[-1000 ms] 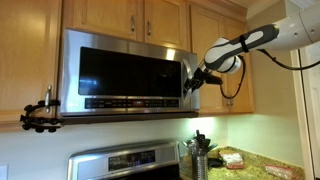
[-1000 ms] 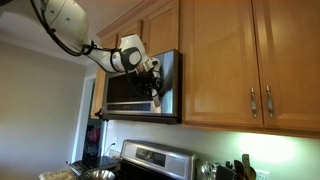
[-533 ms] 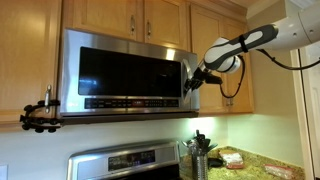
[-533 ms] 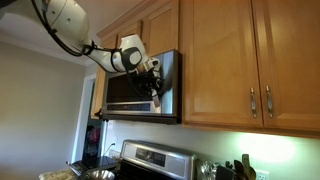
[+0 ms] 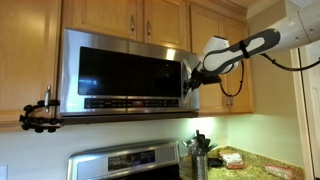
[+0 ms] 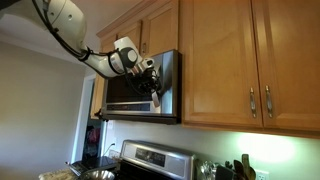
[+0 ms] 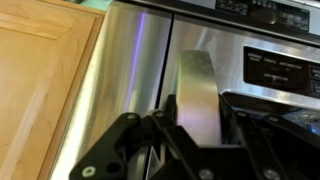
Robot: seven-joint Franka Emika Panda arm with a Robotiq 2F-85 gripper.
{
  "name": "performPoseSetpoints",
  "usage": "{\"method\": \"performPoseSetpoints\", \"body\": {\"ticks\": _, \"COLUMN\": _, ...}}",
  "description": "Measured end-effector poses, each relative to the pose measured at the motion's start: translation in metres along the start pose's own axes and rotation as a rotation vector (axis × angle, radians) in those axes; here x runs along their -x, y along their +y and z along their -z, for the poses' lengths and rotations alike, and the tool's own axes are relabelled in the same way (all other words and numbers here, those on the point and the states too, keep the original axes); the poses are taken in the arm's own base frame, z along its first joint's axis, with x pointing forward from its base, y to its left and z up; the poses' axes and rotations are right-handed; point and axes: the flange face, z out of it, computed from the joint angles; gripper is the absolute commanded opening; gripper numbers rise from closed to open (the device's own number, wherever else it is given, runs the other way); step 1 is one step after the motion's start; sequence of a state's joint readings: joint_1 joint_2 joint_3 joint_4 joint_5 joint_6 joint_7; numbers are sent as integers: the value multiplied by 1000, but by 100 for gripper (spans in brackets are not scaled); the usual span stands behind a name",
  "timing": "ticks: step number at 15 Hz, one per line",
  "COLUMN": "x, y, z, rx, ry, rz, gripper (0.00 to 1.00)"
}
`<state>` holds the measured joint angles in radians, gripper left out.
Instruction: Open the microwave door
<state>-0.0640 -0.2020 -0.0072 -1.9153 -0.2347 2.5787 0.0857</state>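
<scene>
The gripper pulls the steel handle (image 6: 155, 101) (image 7: 197, 95) between its fingers back away from the microwave next, then releases it, as the door looks shut.
The microwave door (image 5: 125, 72) is a steel-framed panel with a dark glass window and a button strip below; it also shows edge-on in an exterior view (image 6: 130, 88). Its vertical steel handle (image 5: 187, 78) runs along the right edge. My gripper (image 5: 190, 85) is at that handle, also seen in an exterior view (image 6: 155, 88). In the wrist view the steel handle (image 7: 197, 95) sits between my two black fingers (image 7: 197, 130), which close against its sides. The door looks shut or barely ajar.
Light wooden cabinets (image 5: 225, 60) flank and top the microwave. A steel stove panel (image 5: 125, 160) is below, with a utensil holder (image 5: 199, 155) on the granite counter (image 5: 250, 165). A black clamp mount (image 5: 40, 115) hangs at the left.
My wrist and forearm have shifted slightly away from the microwave front while the fingers stay on the handle. The door shows no clear swing.
</scene>
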Motion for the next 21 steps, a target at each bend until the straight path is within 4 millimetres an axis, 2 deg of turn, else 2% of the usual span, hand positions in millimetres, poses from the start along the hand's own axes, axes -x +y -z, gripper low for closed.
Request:
{"method": "performPoseSetpoints", "body": {"ticks": 4, "x": 2, "y": -15, "z": 0, "rx": 82, "ry": 13, "rz": -28, "gripper": 14}}
{"method": "performPoseSetpoints", "body": {"ticks": 19, "x": 4, "y": -38, "z": 5, "rx": 144, "ry": 6, "rz": -22, "gripper": 14}}
{"method": "performPoseSetpoints", "body": {"ticks": 21, "x": 10, "y": -43, "z": 15, "rx": 160, "ry": -20, "rz": -38, "gripper": 14}}
